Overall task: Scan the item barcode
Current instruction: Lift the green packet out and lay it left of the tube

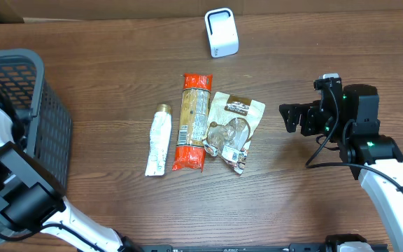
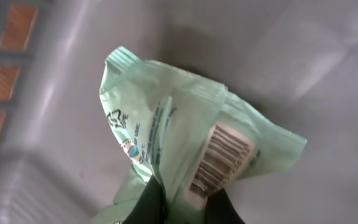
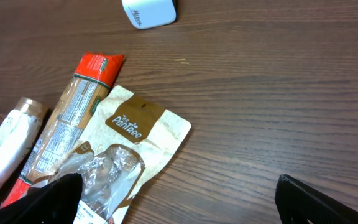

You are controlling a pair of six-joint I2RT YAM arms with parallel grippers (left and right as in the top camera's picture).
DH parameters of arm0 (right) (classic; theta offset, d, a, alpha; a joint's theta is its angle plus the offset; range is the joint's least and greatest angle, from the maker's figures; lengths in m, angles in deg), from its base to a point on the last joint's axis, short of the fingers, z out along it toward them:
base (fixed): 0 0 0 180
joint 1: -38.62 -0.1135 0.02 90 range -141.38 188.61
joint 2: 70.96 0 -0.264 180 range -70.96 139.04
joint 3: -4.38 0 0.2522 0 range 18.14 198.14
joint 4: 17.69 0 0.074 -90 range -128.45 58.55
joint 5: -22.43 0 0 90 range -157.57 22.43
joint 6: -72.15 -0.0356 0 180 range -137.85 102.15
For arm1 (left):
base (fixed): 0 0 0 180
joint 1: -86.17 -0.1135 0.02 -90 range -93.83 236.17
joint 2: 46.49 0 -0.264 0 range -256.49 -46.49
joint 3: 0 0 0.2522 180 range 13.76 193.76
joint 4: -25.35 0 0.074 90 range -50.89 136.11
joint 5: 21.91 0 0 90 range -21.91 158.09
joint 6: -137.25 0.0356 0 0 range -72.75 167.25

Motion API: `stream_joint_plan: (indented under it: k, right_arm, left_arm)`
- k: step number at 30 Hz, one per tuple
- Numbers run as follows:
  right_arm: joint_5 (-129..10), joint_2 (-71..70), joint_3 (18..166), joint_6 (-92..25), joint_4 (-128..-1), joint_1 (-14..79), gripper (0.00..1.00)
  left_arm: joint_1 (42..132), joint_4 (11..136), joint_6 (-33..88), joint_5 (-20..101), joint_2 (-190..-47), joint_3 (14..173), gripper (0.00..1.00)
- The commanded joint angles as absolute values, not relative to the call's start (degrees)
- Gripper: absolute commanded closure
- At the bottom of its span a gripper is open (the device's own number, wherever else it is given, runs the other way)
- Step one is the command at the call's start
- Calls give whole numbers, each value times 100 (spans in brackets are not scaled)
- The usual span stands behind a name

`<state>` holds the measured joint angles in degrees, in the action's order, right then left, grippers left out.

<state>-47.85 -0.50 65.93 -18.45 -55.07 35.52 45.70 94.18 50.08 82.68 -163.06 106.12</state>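
My left gripper holds the packet, and the basket's sides still enclose the packet. It should rise clear of the basket and go down toward the tabletop (image 1: 137, 141) beside the white tube to release.
In the left wrist view, a pale green plastic packet (image 2: 185, 124) with a printed barcode (image 2: 219, 158) stands up from my left gripper (image 2: 185, 199), which is shut on the packet's lower edge. Grey basket walls (image 2: 42, 93) surround it. From overhead, the left arm reaches into the dark basket (image 1: 40, 119) at the left edge, and the gripper and packet are hidden there. The white scanner (image 1: 221, 32) stands at the table's back middle. My right gripper (image 1: 294, 117) hovers open right of the table's middle, with nothing between its fingers (image 3: 48, 199).
A white tube (image 1: 159, 140), a long red-and-tan packet (image 1: 193, 120) and a beige pouch (image 1: 233, 129) lie side by side mid-table. The pouch (image 3: 129, 143) lies just left of the right gripper. The scanner (image 3: 149, 11) shows at the top of the right wrist view.
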Motion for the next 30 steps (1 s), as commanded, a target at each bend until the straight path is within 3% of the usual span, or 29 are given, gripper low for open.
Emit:
stream_joint_plan:
  k: [1,10,17,25,30]
  right_arm:
    - [-4754,-41,6729,-1819,-5469,3526,0]
    - [-4754,-41,6729,-1819,-5469,3526,0]
    - [-4754,-41,6729,-1819,-5469,3526,0]
    - [-4754,-41,6729,-1819,-5469,3526,0]
    - [-4754,-41,6729,-1819,-5469,3526,0]
  left_arm:
    - [4576,10001,4552,7433,-16291,11766,96]
    - [4607,12202,4613,6185,-16254,14358,96]
    - [4764,13103,5489,4613,-15755,15899,96]
    - [5343,13225,5581,3426,-14599,16299,96]
    - [6388,13590,5531,3531,-14387,16277,96]
